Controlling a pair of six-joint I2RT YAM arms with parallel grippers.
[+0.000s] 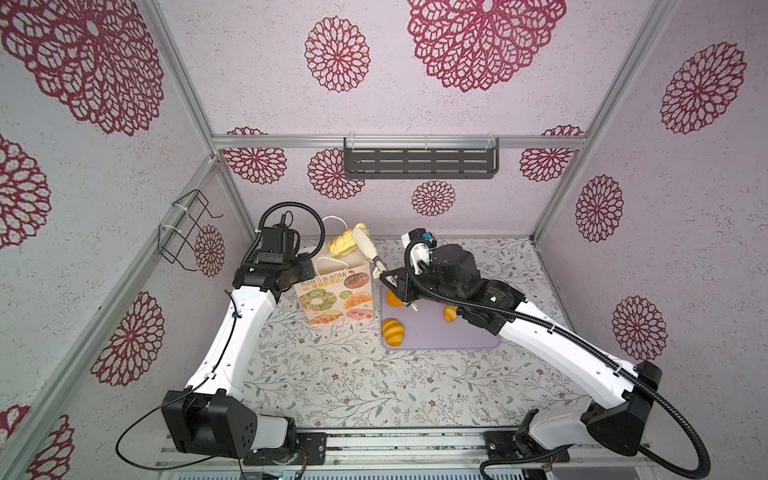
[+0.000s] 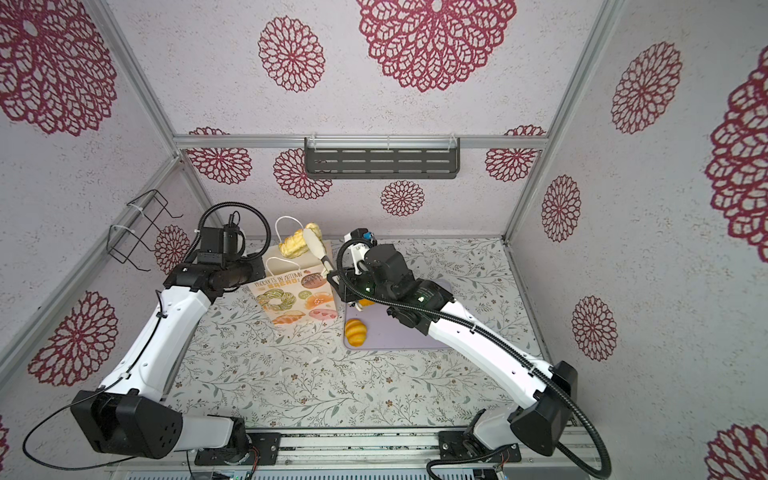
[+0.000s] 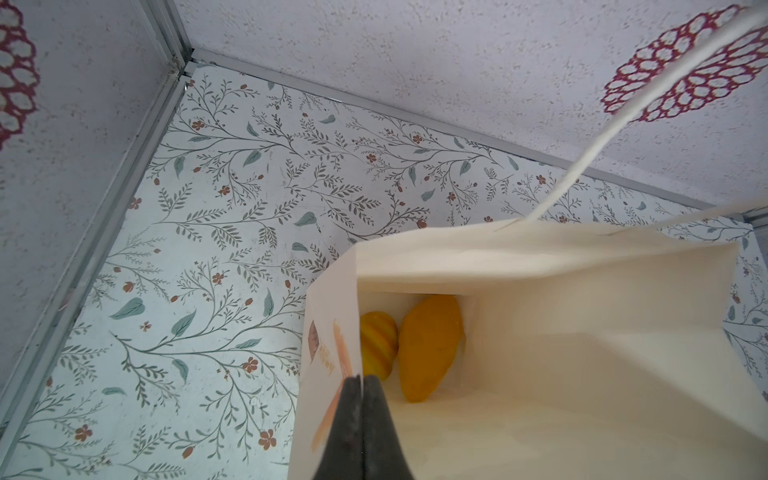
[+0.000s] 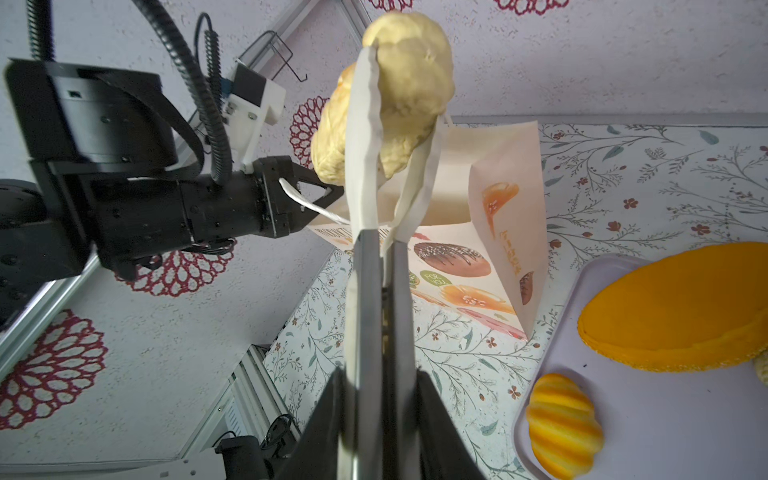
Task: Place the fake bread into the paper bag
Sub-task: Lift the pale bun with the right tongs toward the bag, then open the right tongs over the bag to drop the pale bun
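The right gripper lowers toward my left gripper and releases the bread from the tongs next, since the bag's opening (image 1: pixel 350 259) (image 4: pixel 454 190) lies between my grippers, beneath the clamped bread.
The paper bag (image 1: pixel 336 299) (image 2: pixel 291 295) stands upright with its mouth open. My left gripper (image 1: pixel 308 264) (image 3: pixel 362 378) is shut on the bag's side rim. Inside the bag (image 3: pixel 582 374) lie a ribbed yellow bun (image 3: pixel 376 349) and an orange loaf (image 3: pixel 430 345). My right gripper (image 1: pixel 384 276) (image 4: pixel 382 374) is shut on metal tongs (image 1: pixel 365 245) (image 4: pixel 365 291). Their cream tips clamp a pale yellow piece of fake bread (image 1: pixel 343 245) (image 2: pixel 295 245) (image 4: pixel 411 83) above the bag's mouth. On the lilac tray (image 1: pixel 457 338) (image 4: pixel 665 415) rest a ribbed bun (image 1: pixel 392 332) (image 4: pixel 563 428) and an orange loaf (image 1: pixel 392 298) (image 4: pixel 673 307).
A third small orange bun (image 1: pixel 450 313) shows beside my right arm on the tray. A black shelf (image 1: pixel 419 158) hangs on the back wall and a wire rack (image 1: pixel 187 230) on the left wall. The bag stands near the back left corner.
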